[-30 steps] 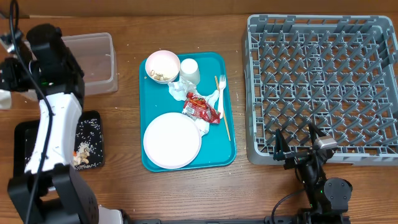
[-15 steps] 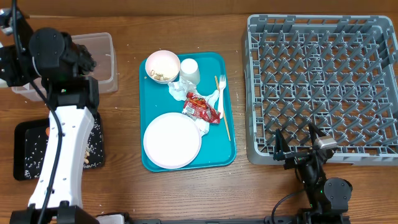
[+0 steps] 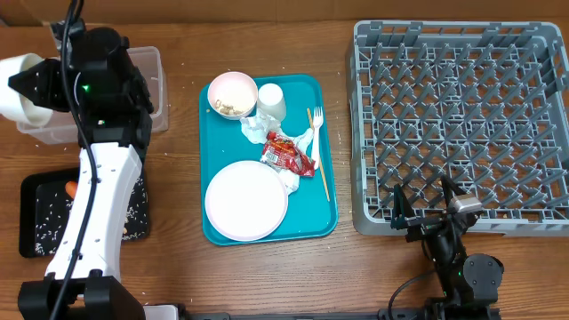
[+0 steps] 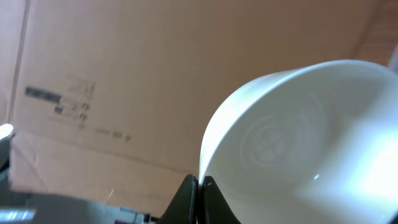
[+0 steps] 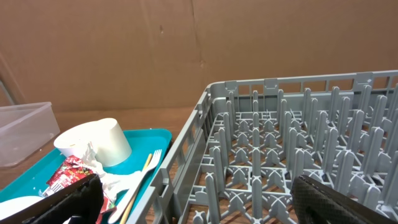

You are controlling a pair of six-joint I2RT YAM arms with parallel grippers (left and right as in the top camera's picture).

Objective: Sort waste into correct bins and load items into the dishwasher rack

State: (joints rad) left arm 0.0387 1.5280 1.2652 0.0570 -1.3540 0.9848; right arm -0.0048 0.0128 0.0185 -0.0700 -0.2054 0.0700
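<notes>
The space between the second bowl and plate is free, so my left gripper should next swing over the teal tray [image 3: 329, 209], turn the tipped bowl upright, and go down to let go of it there.
My left gripper [image 4: 200, 184] is shut on the rim of a small white bowl [image 4: 298, 137], tipped on its side. From above, this bowl [image 3: 25, 85] hangs at the far left, beside the clear tub [image 3: 147, 89]. The black tray [image 3: 40, 233] holds rice scraps and an orange carrot [image 3: 69, 188]. On the teal tray [image 3: 329, 209] lie a second bowl [image 3: 233, 94], a cup [image 3: 271, 100], napkins [image 3: 258, 130], a red wrapper [image 3: 286, 154], a fork [image 3: 316, 129], a stick [image 3: 323, 178] and a plate [image 3: 246, 200]. My right gripper [image 3: 422, 209] stands open at the grey rack's [image 3: 462, 116] front edge.
A cardboard wall stands behind the table. The left arm [image 3: 98, 196] stretches over the black tray's right side and part of the clear tub. In the right wrist view the rack [image 5: 292, 143] fills the right side, with the cup [image 5: 96, 142] and fork [image 5: 140, 180] on the left.
The left arm has shifted a little to the right and up with the bowl. The right arm has not moved.
</notes>
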